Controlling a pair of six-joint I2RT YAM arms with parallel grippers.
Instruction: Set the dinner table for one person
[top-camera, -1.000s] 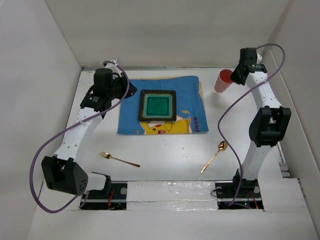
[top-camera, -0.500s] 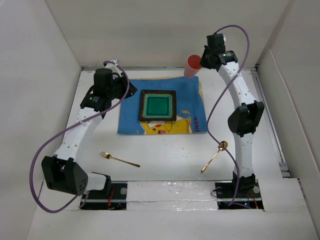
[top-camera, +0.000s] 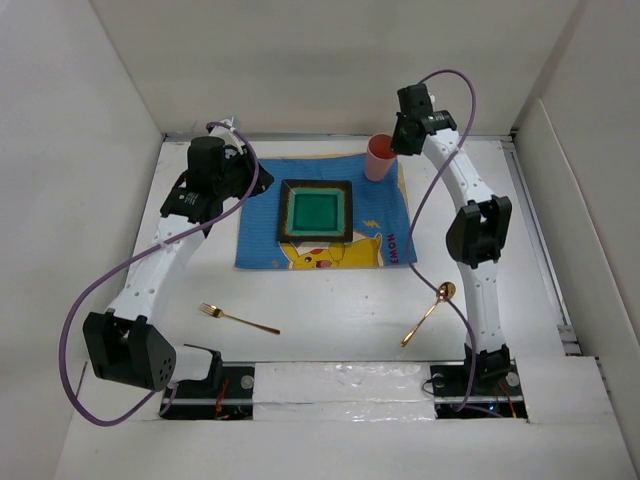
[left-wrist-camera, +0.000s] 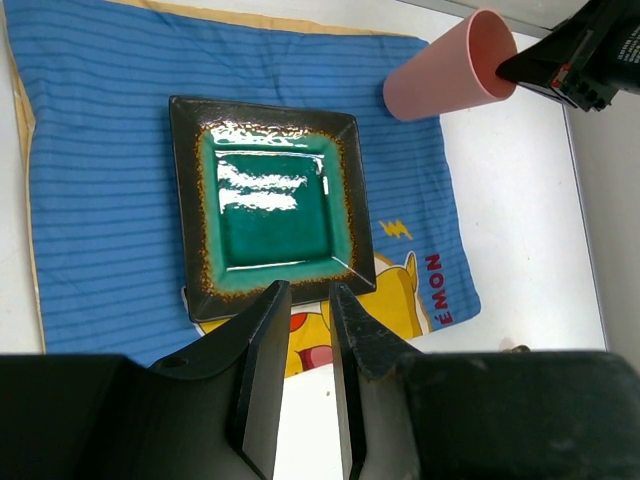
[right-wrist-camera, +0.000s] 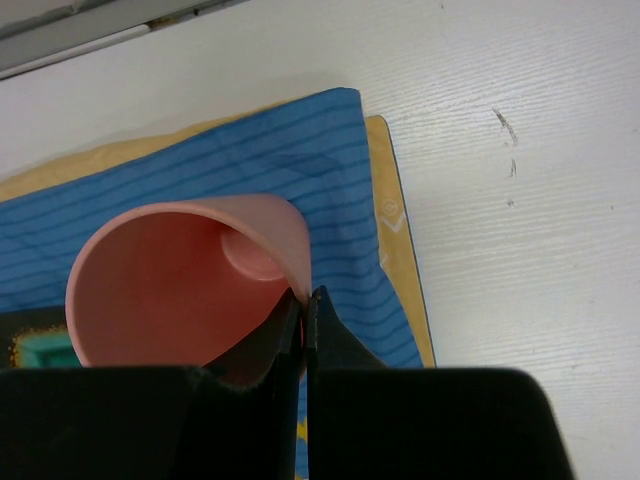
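Observation:
The right gripper lowers the pink cup (top-camera: 379, 157) slightly onto the mat's far corner below next and releases the cup's rim. This is because that spot is clear of the plate.
My right gripper (right-wrist-camera: 304, 293) is shut on the rim of a pink cup (right-wrist-camera: 180, 280). It holds the cup (top-camera: 379, 157) upright over the far right corner of the blue striped mat (top-camera: 262, 225) on the white dinner table (top-camera: 340, 300). I cannot tell whether the cup touches the mat. A dark square plate (top-camera: 316, 211) with a green centre sits in the middle of the mat. My left gripper (left-wrist-camera: 308, 292) hovers at the mat's left side, its jaws a little apart with nothing between them. A gold fork (top-camera: 238, 319) and a gold spoon (top-camera: 430, 311) lie near the front.
White walls enclose the table on the left, back and right. The fork lies in front of the left arm's base, the spoon beside the right arm's lower link. Purple cables loop off both arms.
My right arm has swung left with the cup, from the table's back right corner to over the mat's far right corner. The left arm has not moved.

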